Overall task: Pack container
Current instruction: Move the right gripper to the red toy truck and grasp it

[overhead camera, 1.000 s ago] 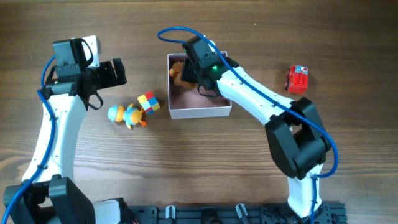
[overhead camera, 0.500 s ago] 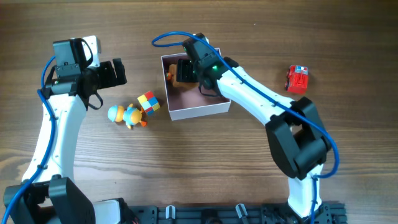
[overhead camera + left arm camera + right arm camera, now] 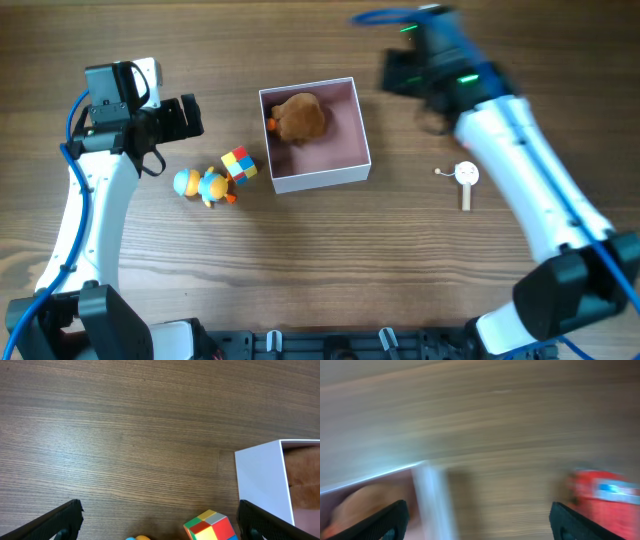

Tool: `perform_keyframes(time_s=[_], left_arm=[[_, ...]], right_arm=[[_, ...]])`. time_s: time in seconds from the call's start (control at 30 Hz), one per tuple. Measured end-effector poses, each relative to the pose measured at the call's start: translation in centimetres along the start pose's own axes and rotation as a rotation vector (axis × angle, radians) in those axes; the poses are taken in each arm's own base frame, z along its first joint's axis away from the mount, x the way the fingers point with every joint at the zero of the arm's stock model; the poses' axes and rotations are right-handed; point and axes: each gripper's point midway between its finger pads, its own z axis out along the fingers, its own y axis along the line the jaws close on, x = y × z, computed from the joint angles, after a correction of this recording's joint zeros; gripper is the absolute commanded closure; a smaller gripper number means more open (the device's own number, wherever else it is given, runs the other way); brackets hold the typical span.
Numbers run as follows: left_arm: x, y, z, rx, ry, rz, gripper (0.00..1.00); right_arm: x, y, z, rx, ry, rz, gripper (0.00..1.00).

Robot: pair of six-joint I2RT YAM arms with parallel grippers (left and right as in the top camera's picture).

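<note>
My right gripper needs to move across and down over the red toy truck (image 3: 609,504) next. The truck is below my open fingertips and to their right in the wrist view.
The container (image 3: 322,179), a shallow white box with a pink inside, sits mid-table. A brown plush toy (image 3: 298,118) lies in its left half. My right gripper (image 3: 398,72) is open and empty, blurred, to the right of the container; its wrist view (image 3: 480,520) shows the container wall (image 3: 432,500), the plush (image 3: 360,505) and a red toy (image 3: 604,496). My left gripper (image 3: 182,117) is open and empty, left of the container. A multicoloured cube (image 3: 238,165) and a blue-and-yellow duck toy (image 3: 205,186) lie below it.
A small white round thing with a short stick (image 3: 465,176) lies right of the container. In the left wrist view my left gripper (image 3: 160,522) has the cube (image 3: 211,526) below it and the container's white wall (image 3: 262,480) at right. The red toy is hidden by the right arm overhead.
My right gripper has let go of the brown plush inside the container, risen and swung fast to the right. The container shifted slightly left. The left arm has not moved.
</note>
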Motion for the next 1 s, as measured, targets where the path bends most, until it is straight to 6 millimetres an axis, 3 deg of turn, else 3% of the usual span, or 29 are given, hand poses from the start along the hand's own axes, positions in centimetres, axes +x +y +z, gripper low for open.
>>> perform_keyframes(time_s=[0.13, 0.27, 0.4, 0.57, 0.67, 0.83, 1.0], left_arm=[[0.0, 0.0, 0.0, 0.000, 0.000, 0.000, 0.00], [0.0, 0.0, 0.0, 0.000, 0.000, 0.000, 0.00], [0.0, 0.0, 0.0, 0.000, 0.000, 0.000, 0.00], [0.0, 0.0, 0.0, 0.000, 0.000, 0.000, 0.00], [0.0, 0.0, 0.0, 0.000, 0.000, 0.000, 0.00], [0.0, 0.0, 0.0, 0.000, 0.000, 0.000, 0.00], [0.0, 0.0, 0.0, 0.000, 0.000, 0.003, 0.00]], right_arm=[[-0.6, -10.4, 1.1, 0.105, 0.080, 0.151, 0.08], [0.4, -14.1, 2.2, 0.109, 0.149, 0.161, 0.07], [2.7, -14.4, 4.8, 0.108, 0.256, 0.126, 0.04], [6.9, -15.1, 9.6, 0.134, 0.410, 0.124, 0.04], [8.5, -15.3, 11.3, 0.144, 0.465, 0.124, 0.11], [9.2, -15.5, 12.0, 0.150, 0.485, 0.125, 0.33], [9.9, -16.0, 11.7, 0.180, 0.512, 0.120, 0.41]])
